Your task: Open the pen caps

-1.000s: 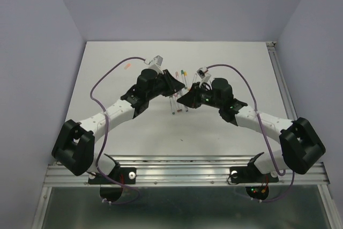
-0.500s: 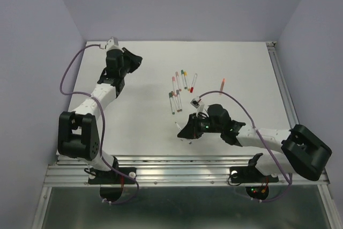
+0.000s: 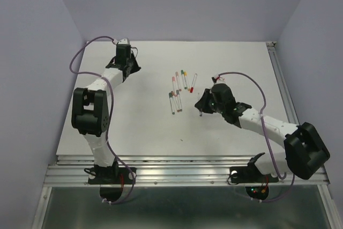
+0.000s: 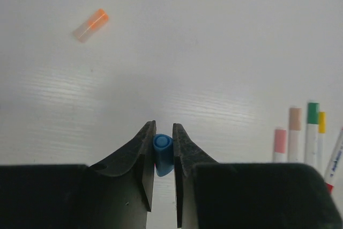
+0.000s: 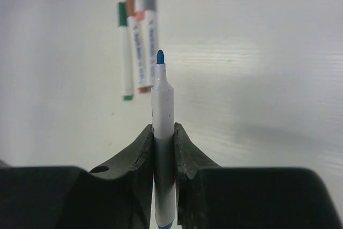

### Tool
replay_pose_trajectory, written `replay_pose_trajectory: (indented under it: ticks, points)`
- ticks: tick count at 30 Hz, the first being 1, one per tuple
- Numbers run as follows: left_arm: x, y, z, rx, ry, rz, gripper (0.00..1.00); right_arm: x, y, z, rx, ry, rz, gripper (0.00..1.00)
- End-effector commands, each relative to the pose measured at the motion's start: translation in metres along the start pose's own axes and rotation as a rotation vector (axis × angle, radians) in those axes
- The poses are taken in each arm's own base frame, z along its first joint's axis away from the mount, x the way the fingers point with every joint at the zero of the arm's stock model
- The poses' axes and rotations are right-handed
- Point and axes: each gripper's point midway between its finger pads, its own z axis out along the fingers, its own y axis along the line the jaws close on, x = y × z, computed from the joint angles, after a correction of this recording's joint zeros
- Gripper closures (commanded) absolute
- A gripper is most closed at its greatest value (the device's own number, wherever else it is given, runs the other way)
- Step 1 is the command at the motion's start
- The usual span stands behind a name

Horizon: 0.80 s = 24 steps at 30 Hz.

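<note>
The white pen's blue tip is already bare, so my right gripper will next move outward, away from the capped pens, and lower the white pen's body [image 5: 163, 111] onto clear table.
My left gripper [image 3: 132, 67] is at the far left of the table, shut on a small blue pen cap [image 4: 162, 151]. An orange cap [image 4: 91, 24] lies loose on the table ahead of it to the left. My right gripper [image 3: 202, 105] is just right of the pens, shut on a white pen barrel [image 5: 163, 111] whose bare blue tip points forward. Several capped pens [image 3: 177, 92] lie side by side mid-table. They also show in the right wrist view [image 5: 136, 41] and at the right edge of the left wrist view [image 4: 303, 132].
White tabletop [image 3: 139, 127] with purple walls on three sides. A metal rail [image 3: 187, 172] runs along the near edge. Purple cables [image 3: 86, 52] loop off both arms above the table.
My right gripper has moved away from the near edge, back beside the pens, still holding the barrel. My left arm has folded in at the far left, keeping the cap.
</note>
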Motion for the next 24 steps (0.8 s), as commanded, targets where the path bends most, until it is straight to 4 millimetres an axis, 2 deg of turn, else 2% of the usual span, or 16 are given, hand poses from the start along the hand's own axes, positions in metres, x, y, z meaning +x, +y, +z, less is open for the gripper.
replay_pose_trajectory:
  ticks: [1,4,5,7,8,9,10,15,16,17,19,21,22,24]
  points:
    - [-0.003,0.025,0.018,-0.127,0.029,0.151,0.97,-0.054,-0.048,0.004,0.227,-0.103,0.006,0.99]
    - [0.007,0.041,0.036,-0.205,0.074,0.180,0.96,-0.074,-0.064,0.011,0.283,-0.123,-0.004,0.99]
    - [0.000,0.043,0.038,-0.228,0.070,0.200,0.96,-0.084,-0.069,0.018,0.321,-0.133,-0.025,0.99]
    - [0.008,0.050,0.050,-0.247,0.103,0.221,0.96,-0.093,-0.083,0.023,0.385,-0.128,-0.031,0.99]
    - [0.001,0.048,0.054,-0.249,0.094,0.225,0.96,-0.096,-0.090,0.027,0.419,-0.125,-0.029,0.99]
    - [0.004,0.051,0.056,-0.260,0.113,0.237,0.96,-0.106,-0.097,0.036,0.442,-0.121,-0.020,0.99]
    - [0.010,0.055,0.061,-0.272,0.133,0.248,0.95,-0.106,-0.102,0.040,0.456,-0.108,-0.015,0.99]
    - [0.009,0.066,0.069,-0.322,0.142,0.278,0.94,-0.121,-0.116,0.064,0.491,-0.093,-0.015,0.98]
    - [0.010,0.067,0.069,-0.326,0.145,0.282,0.91,-0.121,-0.121,0.072,0.498,-0.092,-0.024,0.97]
    - [0.011,0.070,0.069,-0.336,0.149,0.287,0.82,-0.126,-0.122,0.075,0.504,-0.102,-0.040,0.95]
    - [0.012,0.070,0.072,-0.325,0.157,0.291,0.82,-0.132,-0.133,0.084,0.537,-0.108,-0.041,0.94]
    - [0.014,0.071,0.074,-0.328,0.162,0.290,0.77,-0.134,-0.142,0.089,0.560,-0.098,-0.038,0.94]
    - [0.014,0.071,0.075,-0.330,0.164,0.289,0.76,-0.128,-0.152,0.094,0.591,-0.077,-0.037,0.94]
    - [0.014,0.073,0.076,-0.338,0.167,0.282,0.76,-0.132,-0.157,0.097,0.610,-0.080,-0.041,0.93]
